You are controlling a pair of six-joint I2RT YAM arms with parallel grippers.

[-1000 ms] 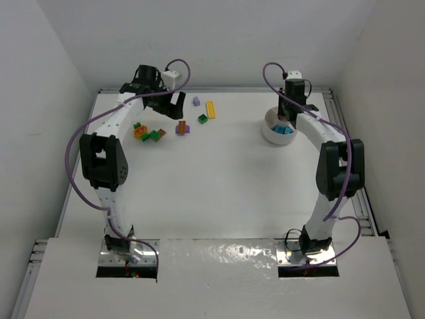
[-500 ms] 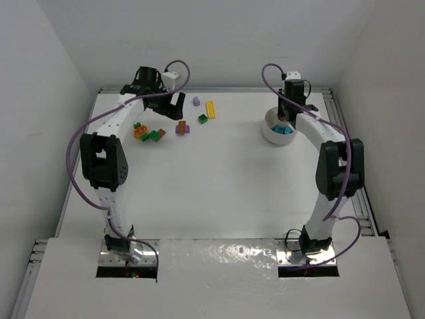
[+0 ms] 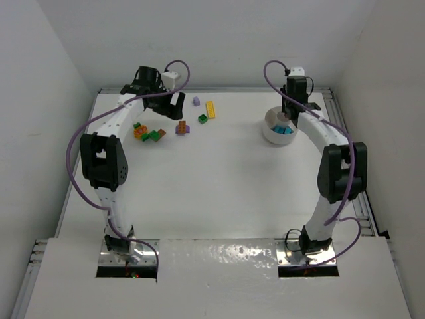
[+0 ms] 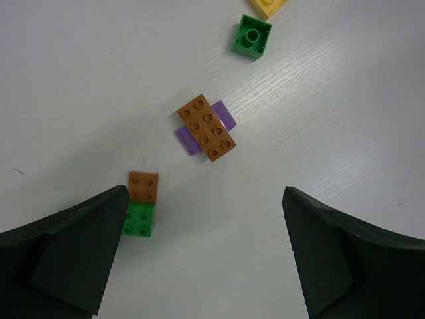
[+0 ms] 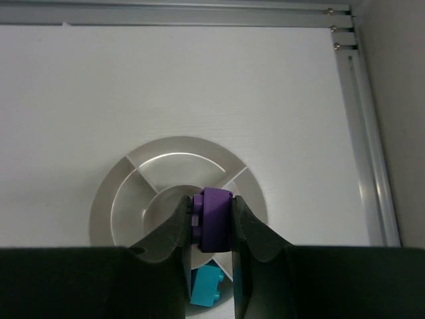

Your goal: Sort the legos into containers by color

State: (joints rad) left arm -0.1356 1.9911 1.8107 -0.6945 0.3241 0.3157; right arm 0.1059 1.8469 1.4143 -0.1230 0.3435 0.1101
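The brown brick on the purple plate [image 3: 182, 127] [image 4: 206, 127] is below my left gripper and to its right in the top view, so my left gripper needs to go down and turn onto it next.
My right gripper [image 5: 211, 222] is shut on a purple brick [image 5: 214, 218] and holds it above the round white dish [image 5: 169, 149], over its centre cup. A teal brick [image 5: 207, 287] lies in a near wedge; teal also shows in the dish [image 3: 269, 133] in the top view. My left gripper [image 4: 202, 226] is open and empty above the table, over loose bricks: a brown brick on a purple plate [image 4: 206, 127], a brown-and-green pair [image 4: 141, 203], a green brick [image 4: 252, 37]. A yellow brick [image 3: 210, 109], a purple brick [image 3: 196, 101] and an orange-green cluster [image 3: 145, 132] lie at back left.
A metal rail [image 5: 364, 126] runs along the table's right edge, close to the dish. White walls enclose the table at the back and sides. Both arm bases stand at the near edge.
My right gripper has shifted slightly back over the dish with the purple brick. The left arm has barely moved.
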